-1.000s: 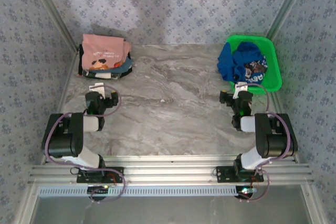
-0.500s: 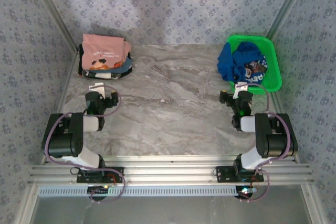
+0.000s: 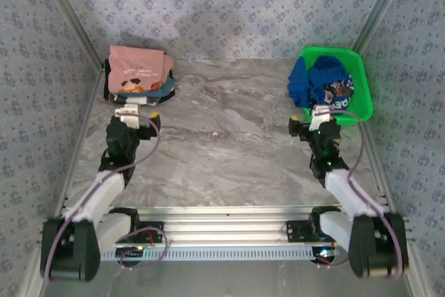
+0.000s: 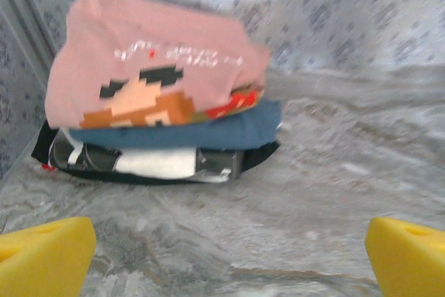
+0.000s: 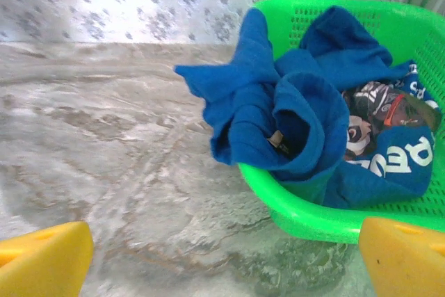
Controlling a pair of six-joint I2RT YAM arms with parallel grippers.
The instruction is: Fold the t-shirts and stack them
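Observation:
The cloth (image 3: 322, 87) beside the print of the royal-blue tee bunched inside the basket (image 3: 359, 106) is next for my right gripper. It needs to move outward over the basket's rim, turning, and then down onto that cloth.
A folded stack of t-shirts (image 3: 138, 74) lies at the table's back left, a salmon-pink tee (image 4: 149, 67) with white lettering on top, a blue one and darker ones beneath. My left gripper (image 3: 132, 110) (image 4: 229, 259) hovers just in front of the stack, open and holding nothing. A crumpled royal-blue tee (image 3: 321, 83) (image 5: 292, 109) with a printed graphic spills over the rim of the green mesh basket (image 3: 359, 106) (image 5: 327, 217) at the back right. My right gripper (image 3: 319, 112) (image 5: 226, 259) stands open just short of the basket's near rim.
The marble-patterned table (image 3: 229, 137) stretches between the stack and the basket. Patterned walls close in the back and both sides, with metal rails along the corners. Both arm bases sit at the near edge.
Both arms have unfolded from their folded poses, their elbows swinging back toward the near edge. The left gripper moved up toward the stack, the right one toward the basket. The clothes have not moved.

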